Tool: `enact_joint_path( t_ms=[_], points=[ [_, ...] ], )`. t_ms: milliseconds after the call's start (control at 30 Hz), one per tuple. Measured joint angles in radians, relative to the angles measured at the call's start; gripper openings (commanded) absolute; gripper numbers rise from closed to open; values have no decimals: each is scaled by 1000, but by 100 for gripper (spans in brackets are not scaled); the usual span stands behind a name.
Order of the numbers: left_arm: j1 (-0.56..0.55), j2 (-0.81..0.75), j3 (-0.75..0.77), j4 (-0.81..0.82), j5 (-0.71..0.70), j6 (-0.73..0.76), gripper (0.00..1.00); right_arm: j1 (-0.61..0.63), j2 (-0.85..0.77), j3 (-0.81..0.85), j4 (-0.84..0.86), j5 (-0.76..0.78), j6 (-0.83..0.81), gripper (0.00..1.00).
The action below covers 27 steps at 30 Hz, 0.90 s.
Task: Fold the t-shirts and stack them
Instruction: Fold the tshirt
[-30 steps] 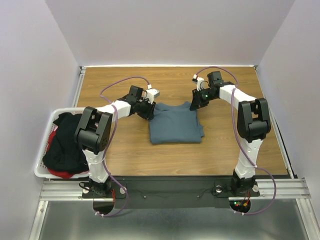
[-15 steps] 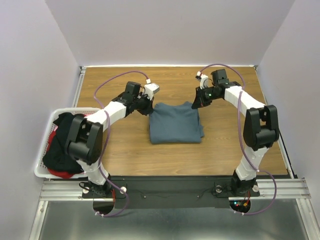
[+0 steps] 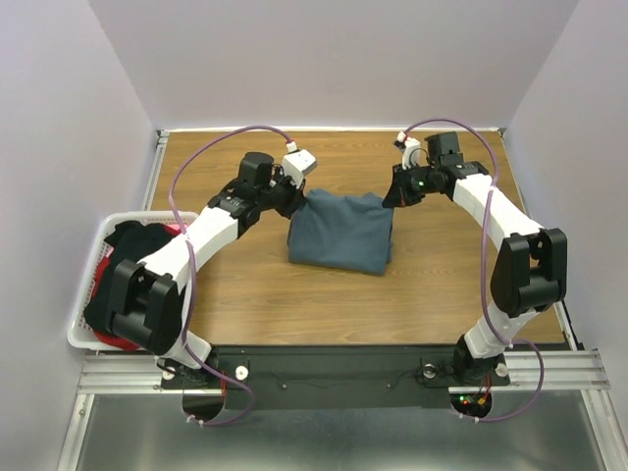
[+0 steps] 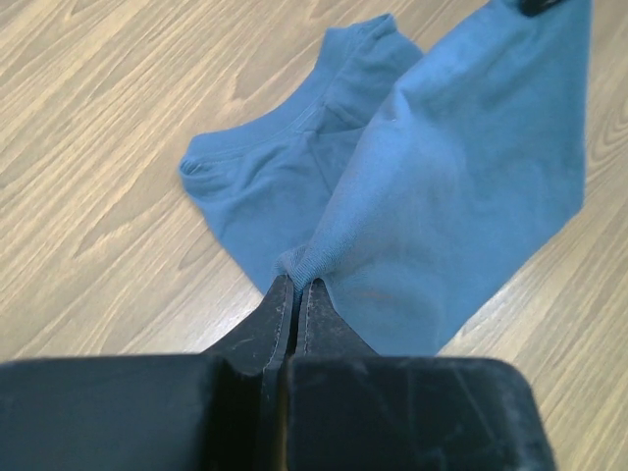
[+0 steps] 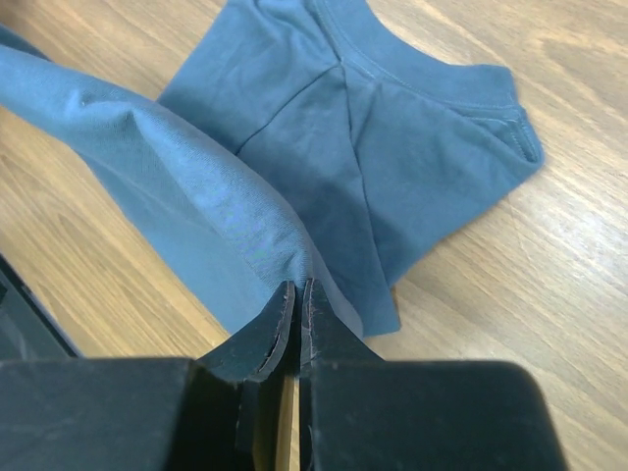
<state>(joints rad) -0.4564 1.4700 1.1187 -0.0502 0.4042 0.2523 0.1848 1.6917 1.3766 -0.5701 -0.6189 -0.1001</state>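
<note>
My left gripper should next lower its pinched corner onto the basket-side edge of the flat collar part and release it there, because the folded cloth still hangs raised.
A slate blue-grey t-shirt lies partly folded mid-table, its far edge lifted off the wood. My left gripper is shut on the far left corner of that edge. The far right corner is pinched in my right gripper, also shut. Both wrist views show the raised cloth stretched between the two grips, with the collar part flat on the table below. A black t-shirt and a red-pink one sit heaped in the basket at the left.
The white lattice basket hangs at the table's left edge beside the left arm. Bare wooden tabletop surrounds the blue shirt. Grey walls close the back and both sides.
Both grippers shut on the blue shirt's far corners and lifted that edge up and toward the back. The shirt's near part has shifted slightly.
</note>
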Motion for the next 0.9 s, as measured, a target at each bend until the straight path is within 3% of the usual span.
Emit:
enact_joint_path(
  t_ms=[300, 533, 900],
  points=[
    [0, 172, 60, 10, -43, 17, 0, 0, 28, 0, 6, 66, 26, 1],
    [5, 339, 128, 66, -62, 19, 0, 0, 143, 1, 54, 135, 53, 1],
    [34, 425, 142, 133, -123, -31, 0, 0, 207, 11, 107, 208, 75, 1]
  ],
)
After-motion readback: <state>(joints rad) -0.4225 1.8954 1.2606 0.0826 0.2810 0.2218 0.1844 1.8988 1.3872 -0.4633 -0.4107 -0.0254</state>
